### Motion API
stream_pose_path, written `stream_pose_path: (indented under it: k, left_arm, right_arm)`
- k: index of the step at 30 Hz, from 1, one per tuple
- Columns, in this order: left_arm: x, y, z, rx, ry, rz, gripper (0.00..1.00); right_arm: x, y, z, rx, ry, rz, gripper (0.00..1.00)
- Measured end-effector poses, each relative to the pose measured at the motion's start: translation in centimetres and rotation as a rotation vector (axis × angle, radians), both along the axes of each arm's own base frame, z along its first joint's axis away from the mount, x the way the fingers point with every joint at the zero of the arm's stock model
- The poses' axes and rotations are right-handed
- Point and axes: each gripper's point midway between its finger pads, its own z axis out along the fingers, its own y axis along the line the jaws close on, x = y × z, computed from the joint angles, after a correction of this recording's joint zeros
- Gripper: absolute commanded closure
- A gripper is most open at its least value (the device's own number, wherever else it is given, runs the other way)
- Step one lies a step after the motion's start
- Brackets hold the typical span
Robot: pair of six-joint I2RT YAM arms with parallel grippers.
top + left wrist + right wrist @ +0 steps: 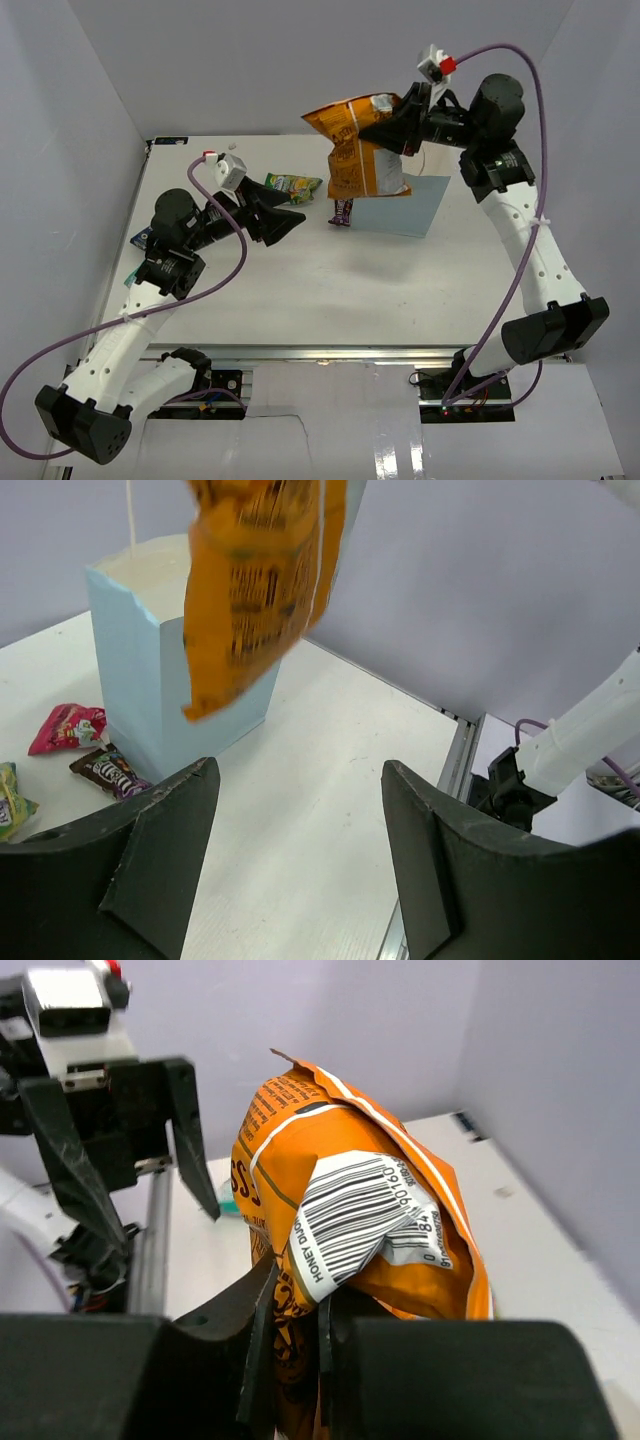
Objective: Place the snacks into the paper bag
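Observation:
I must carry the hanging chip bag outward with my right gripper over the paper bag's open top [436, 159], then lower and release, since that lies below and outward.
My right gripper [392, 132] is shut on the large orange chip bag [358, 150] and holds it in the air in front of the upright light-blue paper bag [425, 205], not yet over it. The right wrist view shows the chip bag [370, 1230] pinched between the fingers, gripper [300, 1360]. In the left wrist view the chip bag [250, 590] hangs in front of the paper bag [140, 670]. My left gripper [285, 222] [295, 810] is open and empty over bare table. A green candy bag [293, 186], a dark purple wrapper [342, 212] [108, 770] and a red packet [68, 727] lie left of the paper bag.
A blue packet [140, 238] lies by the table's left edge, partly under my left arm. A white cord handle [130, 510] rises from the paper bag. White walls close in the back and sides. The left arm's gripper [110, 1130] shows in the right wrist view.

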Motion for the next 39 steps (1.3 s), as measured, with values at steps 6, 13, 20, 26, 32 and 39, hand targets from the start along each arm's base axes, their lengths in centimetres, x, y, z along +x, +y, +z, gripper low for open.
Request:
stream_pose_path:
  k: [6, 13, 20, 26, 32, 39]
  left_arm:
    - [1.6, -0.1, -2.1, 0.01, 0.073, 0.045, 0.23]
    - [2.1, 0.2, -4.8, 0.018, 0.149, 0.083, 0.23]
    - [2.5, 0.7, -5.9, 0.013, 0.2, 0.135, 0.22]
    - [3.6, 1.0, -7.2, -0.004, 0.294, 0.195, 0.22]
    - [5.3, 0.5, -10.0, -0.005, 0.432, 0.237, 0.22]
    - [7.9, 0.9, -13.4, -0.036, 0.609, 0.373, 0.11]
  right_arm:
    - [2.2, -4.2, 8.3, 0.075, -0.177, -0.203, 0.92]
    - [6.8, -10.4, 15.7, 0.168, -0.353, -0.494, 0.92]
    - [14.6, -13.4, 10.4, 0.117, -0.268, -0.633, 0.92]
    - [18.3, -13.4, -1.8, -0.007, -0.042, -0.63, 0.9]
    - [18.5, -13.0, -9.5, -0.088, 0.081, -0.589, 0.7]
    - [16.6, -12.4, -8.8, -0.104, 0.008, -0.523, 0.11]
